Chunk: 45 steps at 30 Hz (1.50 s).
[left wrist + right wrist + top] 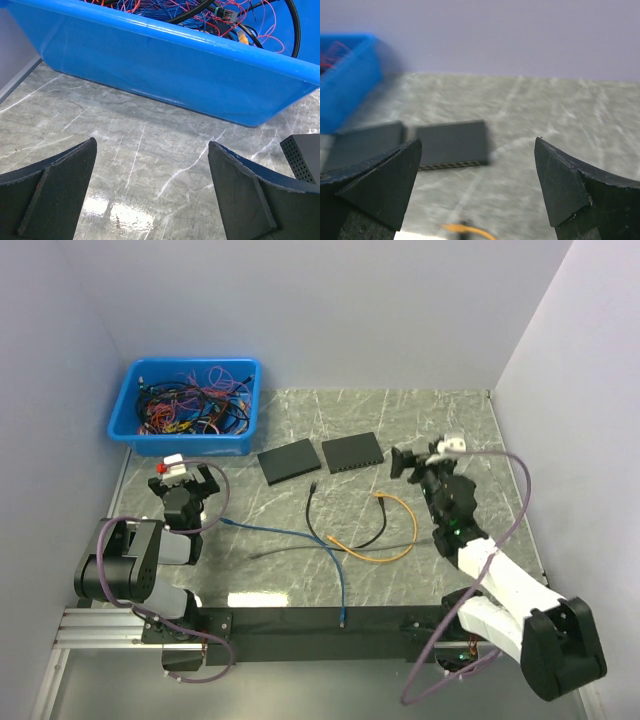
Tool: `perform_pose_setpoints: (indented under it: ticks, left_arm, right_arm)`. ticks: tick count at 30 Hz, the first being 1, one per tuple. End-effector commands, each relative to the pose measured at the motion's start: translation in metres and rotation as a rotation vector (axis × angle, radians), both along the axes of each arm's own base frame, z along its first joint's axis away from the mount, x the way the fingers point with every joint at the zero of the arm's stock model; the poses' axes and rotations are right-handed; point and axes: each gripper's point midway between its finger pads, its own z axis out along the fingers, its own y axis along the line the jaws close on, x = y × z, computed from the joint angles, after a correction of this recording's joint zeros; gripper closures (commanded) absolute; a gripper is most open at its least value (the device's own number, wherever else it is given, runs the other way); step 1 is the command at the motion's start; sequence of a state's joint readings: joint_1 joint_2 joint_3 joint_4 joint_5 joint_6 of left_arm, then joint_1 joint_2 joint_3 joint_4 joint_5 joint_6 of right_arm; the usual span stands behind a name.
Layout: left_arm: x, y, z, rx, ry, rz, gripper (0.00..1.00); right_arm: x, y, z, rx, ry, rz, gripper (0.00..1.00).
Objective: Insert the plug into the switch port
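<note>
The right gripper swings across to its left in the top view next, tilts downward and descends onto the blue cable's far plug (225,521) below.
Two flat black switches lie at mid-table, the left switch (287,461) and the right switch (353,451). In the right wrist view both show blurred, the right switch (452,143) ahead and the left switch (365,142) at the left edge. A black cable (312,510), an orange cable (385,530) and a blue cable (300,537) lie loose in front of them, plugs free. My right gripper (420,460) is open and empty, raised to the right of the switches. My left gripper (187,480) is open and empty, low over the table before the bin.
A blue bin (185,405) full of tangled cables stands at the back left; it fills the left wrist view (175,70) and shows in the right wrist view (345,85). Walls close the back and both sides. The orange cable (467,231) lies below my right gripper.
</note>
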<state>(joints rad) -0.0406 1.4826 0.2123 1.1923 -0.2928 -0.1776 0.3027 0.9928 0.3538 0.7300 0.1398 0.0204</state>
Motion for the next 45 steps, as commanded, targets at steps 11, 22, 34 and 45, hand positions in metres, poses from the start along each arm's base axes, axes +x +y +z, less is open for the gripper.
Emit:
perform_pose_setpoints:
  ticks: [11, 22, 34, 45]
  left_arm:
    - [0.009, -0.004, 0.028, -0.011, -0.095, -0.016, 0.01]
    - [0.009, -0.004, 0.028, -0.011, -0.095, -0.016, 0.01]
    - [0.008, 0.018, 0.038, -0.051, -0.066, 0.126, 0.01]
    - [-0.005, 0.020, 0.078, -0.506, -0.016, 0.327, 0.01]
  right_arm:
    - [-0.004, 0.152, -0.010, 0.435, 0.699, 0.573, 0.04]
    - [-0.040, 0.161, 0.005, 0.233, 0.404, 0.297, 0.00]
    - [-0.056, 0.193, -0.025, 0.149, 0.580, 0.483, 0.00]
    - [-0.078, 0.231, -0.016, 0.023, 0.542, 0.643, 0.01]
